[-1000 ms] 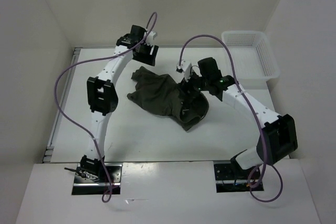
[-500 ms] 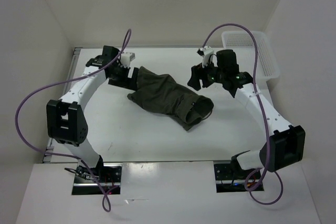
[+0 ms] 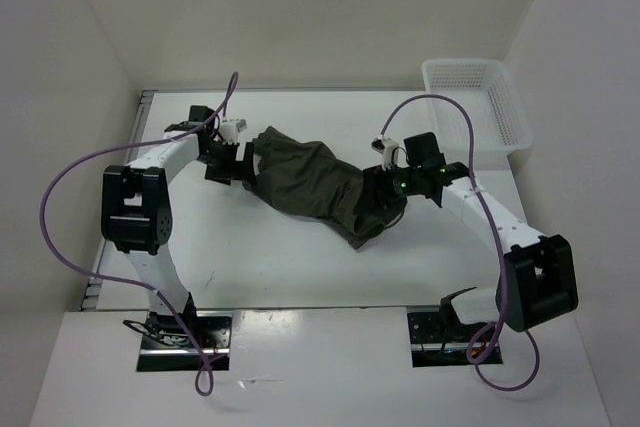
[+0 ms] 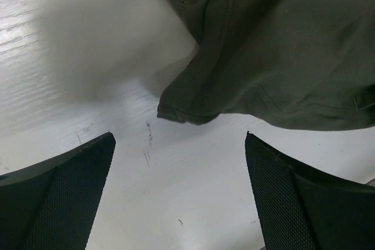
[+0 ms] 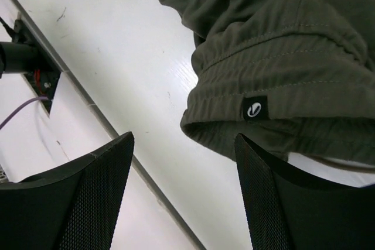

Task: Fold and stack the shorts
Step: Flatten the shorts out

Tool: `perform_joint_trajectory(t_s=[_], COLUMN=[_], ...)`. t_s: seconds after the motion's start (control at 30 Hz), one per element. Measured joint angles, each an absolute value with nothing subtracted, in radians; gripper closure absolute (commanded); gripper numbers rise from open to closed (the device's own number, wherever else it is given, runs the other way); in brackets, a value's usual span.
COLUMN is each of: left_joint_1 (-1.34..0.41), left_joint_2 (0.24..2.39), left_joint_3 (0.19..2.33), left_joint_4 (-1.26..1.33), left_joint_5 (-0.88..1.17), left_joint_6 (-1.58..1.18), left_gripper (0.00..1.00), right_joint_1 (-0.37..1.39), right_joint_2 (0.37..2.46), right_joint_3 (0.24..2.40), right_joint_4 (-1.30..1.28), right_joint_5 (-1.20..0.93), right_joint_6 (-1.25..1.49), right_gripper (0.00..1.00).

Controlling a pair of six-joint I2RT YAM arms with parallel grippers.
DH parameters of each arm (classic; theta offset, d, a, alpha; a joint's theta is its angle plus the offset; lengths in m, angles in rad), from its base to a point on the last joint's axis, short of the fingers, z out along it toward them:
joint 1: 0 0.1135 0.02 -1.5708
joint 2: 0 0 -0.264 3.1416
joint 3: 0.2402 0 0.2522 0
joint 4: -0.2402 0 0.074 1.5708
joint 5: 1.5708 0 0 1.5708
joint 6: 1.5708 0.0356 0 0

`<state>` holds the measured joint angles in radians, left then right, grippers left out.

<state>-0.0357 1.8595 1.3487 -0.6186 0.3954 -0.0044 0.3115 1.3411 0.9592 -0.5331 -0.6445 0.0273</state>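
Note:
The shorts' protruding hem corner [image 3: 250,184] [image 4: 188,109] is below my left gripper and to its right in the top view. I will lower my open fingers that way around it.
The dark olive shorts [image 3: 310,179] lie crumpled across the middle of the table, running from back left to front right. My left gripper [image 3: 232,161] sits at their left end, open. In the left wrist view the hem of the shorts [image 4: 275,45] lies just beyond my gripper [image 4: 179,136], with bare table between the fingers. My right gripper [image 3: 379,193] is at the shorts' right end, open. The right wrist view shows the waistband with a small black label [image 5: 254,109] just past the open right gripper [image 5: 184,136].
A white mesh basket [image 3: 476,97] stands at the back right corner of the table. White walls close in the table on the left, back and right. The table's near edge strip [image 5: 88,106] runs through the right wrist view.
The left gripper has come toward me a little along the shorts' left end and stayed about as wide open. The right gripper has dropped from behind the shorts to their right end.

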Motion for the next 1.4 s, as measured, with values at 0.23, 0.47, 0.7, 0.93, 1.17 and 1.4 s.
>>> perform_joint_trajectory(t_s=[0.23, 0.47, 0.7, 0.93, 1.17, 1.4], left_joint_1=[-0.041, -0.050, -0.056, -0.056, -0.015, 0.123], left_joint_2=[2.001, 2.027, 2.047, 2.039, 2.000, 1.993], left_joint_3=[1.429, 1.454, 1.473, 1.473, 1.596, 2.126], left_joint_4=[-0.607, -0.607, -0.615, -0.622, -0.701, -0.756], left_joint_5=[0.445, 0.505, 0.530, 0.531, 0.516, 0.431], left_joint_6=[-0.006, -0.006, -0.007, -0.006, -0.005, -0.004], left_gripper=[0.16, 0.67, 1.00, 1.00, 1.00, 1.00], right_joint_1=[0.336, 0.378, 0.430, 0.439, 0.434, 0.270], right_joint_2=[1.362, 1.406, 1.471, 1.518, 1.645, 1.920], right_joint_3=[0.898, 0.897, 0.894, 0.870, 1.090, 1.914], right_joint_4=[-0.434, -0.363, -0.324, -0.228, -0.234, -0.297], right_joint_5=[-0.670, -0.665, -0.598, -0.507, -0.532, -0.626], right_joint_6=[0.093, 0.120, 0.171, 0.274, 0.226, 0.136], right_gripper=[0.25, 0.25, 0.28, 0.70, 0.99, 0.99])
